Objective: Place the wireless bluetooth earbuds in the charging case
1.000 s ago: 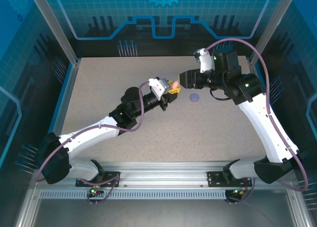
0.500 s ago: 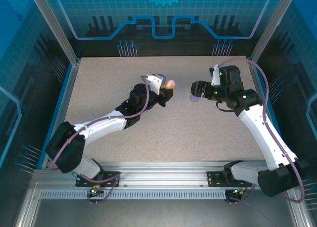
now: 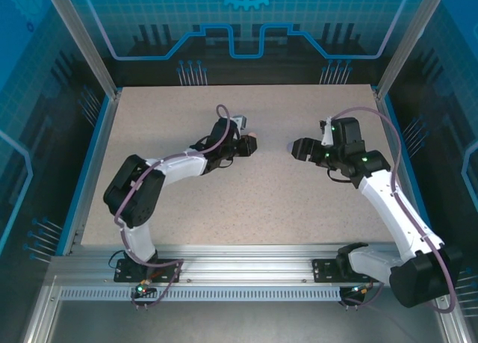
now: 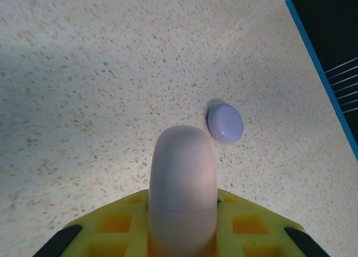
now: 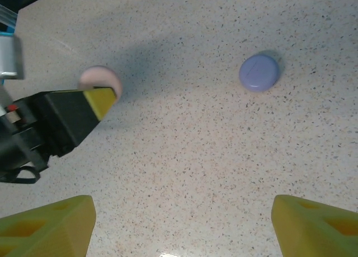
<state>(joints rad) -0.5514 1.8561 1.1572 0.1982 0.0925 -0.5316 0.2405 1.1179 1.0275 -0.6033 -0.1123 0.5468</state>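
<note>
I will next ease my left gripper over toward the lilac case, then lower the pink one and release it, as bare tabletop short of that case lies below my gripper.
My left gripper (image 4: pixel 182 226) is shut on a pale pink charging case (image 4: pixel 182 184), closed and held edge-on above the table; in the top view they are at mid-table, the left gripper (image 3: pixel 248 144) and the pink case (image 3: pixel 252 142). A lilac charging case (image 4: pixel 225 123) lies closed on the table just beyond it. My right gripper (image 5: pixel 182 229) is open with nothing between its fingers and hovers near the lilac case (image 5: pixel 259 72), facing the left gripper (image 5: pixel 84 108) and the pink case (image 5: pixel 99 78). The right gripper (image 3: pixel 297 149) stands a short way right of the left one. The earbuds are out of view.
The speckled beige table (image 3: pixel 246 201) is bordered by a blue rim (image 4: pixel 319 61) and metal frame posts. The left arm is folded back over the table's left half.
The two grippers, together at the pink case a second ago, have drawn apart. The right gripper moved right and opened wider; the left arm folded back, still holding the pink case.
</note>
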